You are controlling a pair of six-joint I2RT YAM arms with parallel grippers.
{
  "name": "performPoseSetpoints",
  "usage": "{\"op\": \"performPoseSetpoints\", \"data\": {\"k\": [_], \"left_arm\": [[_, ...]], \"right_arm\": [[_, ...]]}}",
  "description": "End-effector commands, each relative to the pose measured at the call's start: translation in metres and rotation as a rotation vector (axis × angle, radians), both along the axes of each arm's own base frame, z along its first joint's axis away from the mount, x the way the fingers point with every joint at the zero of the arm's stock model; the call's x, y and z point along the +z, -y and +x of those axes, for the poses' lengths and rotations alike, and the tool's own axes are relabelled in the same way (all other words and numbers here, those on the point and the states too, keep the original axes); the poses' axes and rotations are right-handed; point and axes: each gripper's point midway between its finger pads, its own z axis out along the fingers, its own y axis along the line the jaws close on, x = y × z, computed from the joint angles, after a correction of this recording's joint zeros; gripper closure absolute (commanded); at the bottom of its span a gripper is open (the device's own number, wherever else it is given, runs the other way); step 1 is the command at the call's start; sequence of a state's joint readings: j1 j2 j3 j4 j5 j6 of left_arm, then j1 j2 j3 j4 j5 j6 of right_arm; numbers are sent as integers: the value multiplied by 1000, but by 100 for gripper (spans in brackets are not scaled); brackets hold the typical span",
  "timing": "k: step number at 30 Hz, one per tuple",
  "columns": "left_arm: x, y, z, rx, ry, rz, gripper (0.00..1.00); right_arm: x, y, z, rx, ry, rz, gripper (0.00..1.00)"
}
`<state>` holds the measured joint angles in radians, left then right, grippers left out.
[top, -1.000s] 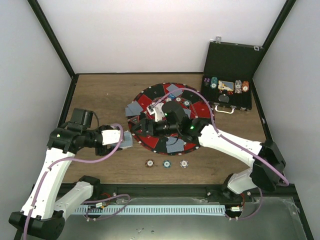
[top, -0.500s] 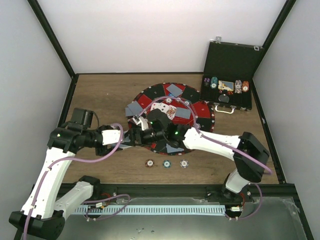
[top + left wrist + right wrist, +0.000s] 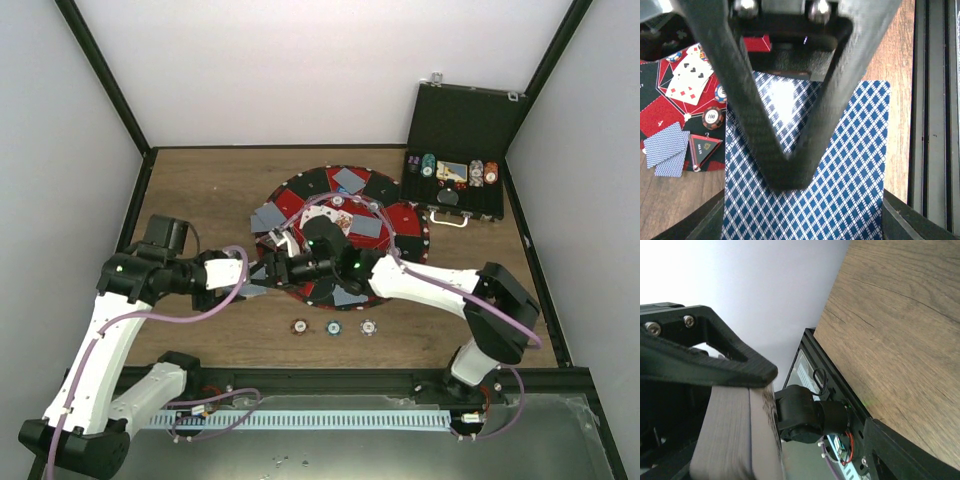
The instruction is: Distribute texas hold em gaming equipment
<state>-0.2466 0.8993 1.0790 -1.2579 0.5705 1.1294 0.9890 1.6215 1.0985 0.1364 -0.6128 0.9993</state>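
Next, my left gripper moves down, away from the right gripper, and releases the deck clear of dealt cards, since bare tabletop beside the mat (image 3: pixel 312 183) lies below.
My left gripper (image 3: pixel 252 277) is shut on a deck of playing cards (image 3: pixel 850 165) with blue diamond backs, held over the table left of the round mat (image 3: pixel 312 183). My right gripper (image 3: pixel 273 268) is open at the deck's end. In the right wrist view my left gripper's finger (image 3: pixel 715 355) lies on the grey deck edge (image 3: pixel 730 430) and my right gripper's right finger (image 3: pixel 910 450) stands well apart. Face-down card pairs (image 3: pixel 350 180) and face-up cards (image 3: pixel 337 216) lie on the mat. Three poker chips (image 3: pixel 334 327) sit in a row in front of it.
The open black case (image 3: pixel 455 195) with more chips stands at the back right. The left wrist view shows face-up cards (image 3: pixel 690 80), a chip marked 100 (image 3: pixel 713 117) and two face-down cards (image 3: pixel 665 155) on the mat's edge.
My right gripper has swung left from above the mat's middle to the deck in my left gripper. The left arm has barely moved.
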Motion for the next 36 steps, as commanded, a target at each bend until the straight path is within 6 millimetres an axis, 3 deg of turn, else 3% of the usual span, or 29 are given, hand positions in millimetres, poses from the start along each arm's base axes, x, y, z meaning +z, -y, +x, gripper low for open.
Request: {"op": "performPoseSetpoints", "data": {"k": [1, 4, 11, 16, 19, 25, 31, 36], "left_arm": [[13, 5, -4, -31, 24, -36, 96], [15, 5, -3, -31, 24, -37, 96], [16, 6, -1, -31, 24, -39, 96], [18, 6, 1, -28, 27, -34, 96], [16, 4, 2, -26, 32, -24, 96], [9, 2, 3, -23, 31, -7, 96], [0, 0, 11, -5, 19, 16, 96], [-17, -2, 25, 23, -12, 55, 96]], "right_arm": [[-14, 30, 21, -91, -37, -30, 34], [-18, 39, 21, -104, -48, -38, 44], [-6, 42, 21, -111, -25, -38, 64], [2, 48, 24, -130, -10, -48, 89], [8, 58, 24, -151, -2, -47, 99], [20, 80, 28, -195, 16, -34, 99], [20, 128, 57, -285, 27, -55, 99], [-9, 194, 118, -424, 42, -143, 99]]}}
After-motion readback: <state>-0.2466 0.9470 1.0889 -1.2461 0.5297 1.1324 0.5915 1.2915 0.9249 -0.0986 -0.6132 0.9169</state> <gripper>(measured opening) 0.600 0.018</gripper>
